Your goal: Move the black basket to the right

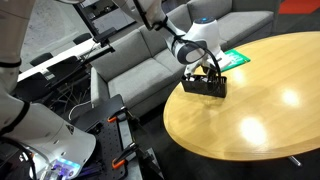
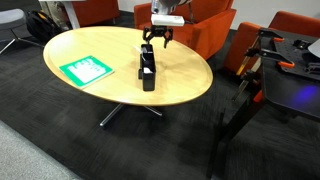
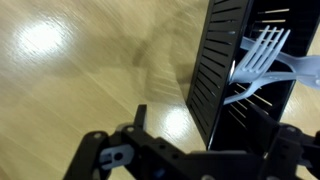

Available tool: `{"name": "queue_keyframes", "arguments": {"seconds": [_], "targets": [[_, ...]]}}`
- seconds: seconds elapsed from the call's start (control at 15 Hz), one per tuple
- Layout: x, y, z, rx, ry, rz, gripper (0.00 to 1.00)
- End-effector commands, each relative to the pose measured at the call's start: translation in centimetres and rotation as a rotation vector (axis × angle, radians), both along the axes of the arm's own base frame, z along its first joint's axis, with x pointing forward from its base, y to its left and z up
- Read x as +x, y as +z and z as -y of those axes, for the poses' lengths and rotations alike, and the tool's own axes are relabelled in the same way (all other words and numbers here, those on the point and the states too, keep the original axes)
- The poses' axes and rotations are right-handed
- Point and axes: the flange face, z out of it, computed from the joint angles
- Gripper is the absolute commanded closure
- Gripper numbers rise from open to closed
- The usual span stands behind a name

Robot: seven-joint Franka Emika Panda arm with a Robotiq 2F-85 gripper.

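Note:
The robot will lower its gripper next, to close on the basket's slatted side, which is below the gripper, between the open fingers.
The black basket [image 1: 205,86] is a narrow slatted tray lying on the round wooden table [image 1: 260,110]; it also shows in an exterior view [image 2: 148,76]. In the wrist view the black basket [image 3: 215,70] holds white plastic forks [image 3: 262,58]. My gripper [image 1: 207,66] hangs just above one end of the basket, and it also shows in an exterior view [image 2: 155,46]. In the wrist view my gripper [image 3: 205,135] is open. Its left finger stands clear of the basket's outer wall, with bare table between them. The right finger is dark against the basket.
A flat green-and-white packet [image 1: 235,57] lies on the table beyond the basket, also in an exterior view [image 2: 88,69]. A grey sofa [image 1: 140,60] and orange chairs [image 2: 200,20] surround the table. A black equipment stand [image 2: 270,60] is off to the side.

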Motion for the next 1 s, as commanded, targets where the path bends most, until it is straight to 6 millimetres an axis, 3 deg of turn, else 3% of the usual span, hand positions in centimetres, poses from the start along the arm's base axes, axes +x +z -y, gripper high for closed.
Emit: {"name": "queue_keyframes", "arguments": {"seconds": [0.0, 0.07, 0.13, 0.27, 0.8, 0.93], "targets": [[1.1, -1.0, -0.4, 0.004, -0.031, 0.009, 0.00], [1.3, -1.3, -0.4, 0.002, -0.033, 0.009, 0.00], [1.4, -1.6, -0.5, 0.004, -0.034, 0.009, 0.25], [1.7, -2.0, -0.5, 0.003, -0.036, 0.011, 0.32], [2.3, -2.5, -1.0, -0.007, -0.047, 0.013, 0.95], [2.3, -2.3, -1.2, -0.012, -0.053, 0.009, 1.00]]}}
